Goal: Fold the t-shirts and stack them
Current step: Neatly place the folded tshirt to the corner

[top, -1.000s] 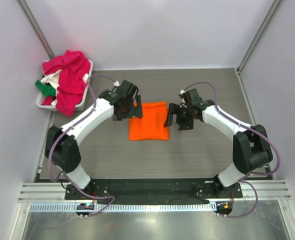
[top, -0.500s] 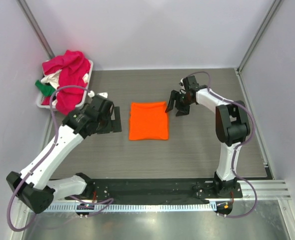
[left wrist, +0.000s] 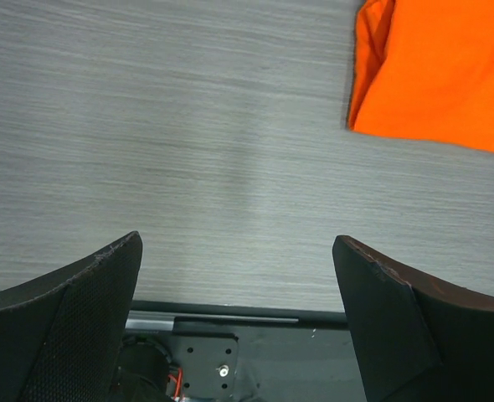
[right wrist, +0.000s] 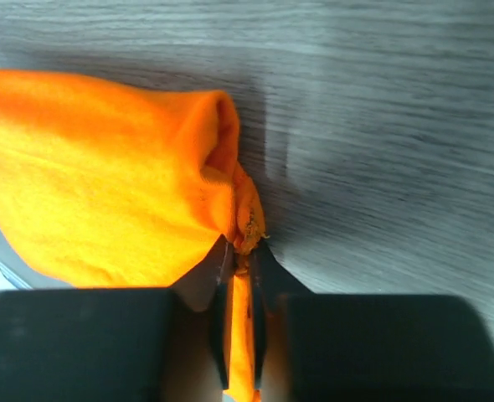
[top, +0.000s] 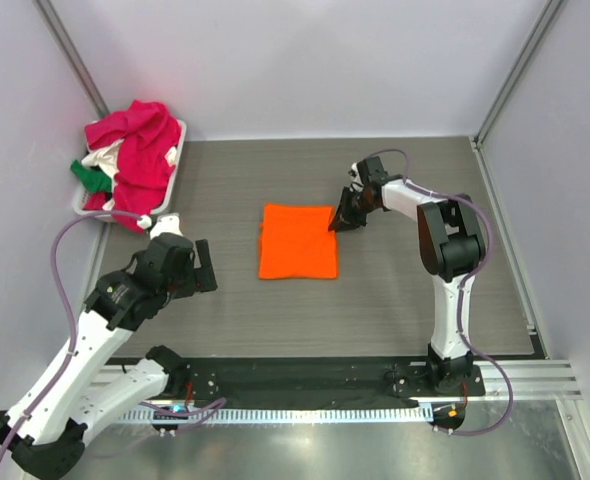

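Note:
I will take the shirt outward and to the right in the top view with my right gripper, to the far table corner (top: 445,160). Then I will release it there, since that spot is bare.
A folded orange t-shirt (top: 297,241) lies mid-table. My right gripper (top: 336,226) is shut on its far right corner; in the right wrist view the orange t-shirt (right wrist: 105,193) bunches up between the closed fingers (right wrist: 218,276). My left gripper (top: 203,266) is open over bare table to the left of the shirt, nothing between its fingers (left wrist: 88,310). The left wrist view shows the orange t-shirt (left wrist: 439,75) at the top right. More t-shirts, magenta-pink (top: 140,150), white and green, are heaped in the basket.
A white plastic basket (top: 174,190) stands at the far left corner of the table, shirts spilling over its rim. The enclosure walls rise at the back and both sides. A dark rail (top: 305,372) with the arm bases runs along the near edge.
The right gripper has closed on the orange shirt's far right corner. The left arm has pulled back left and toward the near edge, away from the shirt, still open.

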